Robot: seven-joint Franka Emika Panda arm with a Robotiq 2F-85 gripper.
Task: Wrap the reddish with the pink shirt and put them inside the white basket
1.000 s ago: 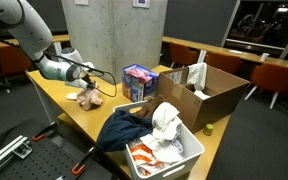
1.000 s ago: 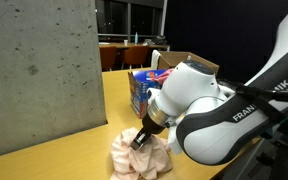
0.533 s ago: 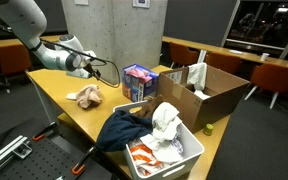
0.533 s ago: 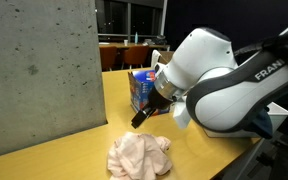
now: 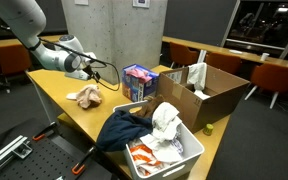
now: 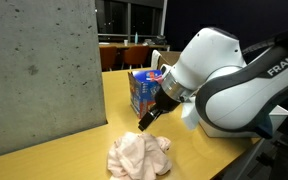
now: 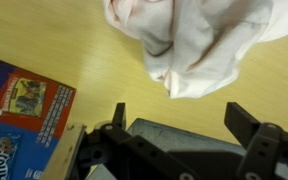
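My gripper moves toward the top in the wrist view and down onto the bunched pink shirt next.
The pink shirt lies bunched into a bundle on the wooden table, also seen in an exterior view and at the top of the wrist view. Other reddish things show apart from it. My gripper hangs open and empty above the bundle, a little toward the blue box. In the wrist view its two fingers stand wide apart with bare table between them. The white basket stands at the table's near corner, filled with clothes.
A blue printed box stands upright beside the bundle. A dark blue cloth hangs over the basket's side. An open cardboard box sits further back. A concrete pillar rises close behind the table.
The gripper has let go of the pink bundle, opened wide and risen clear of it toward the blue box. The bundle stays on the table.
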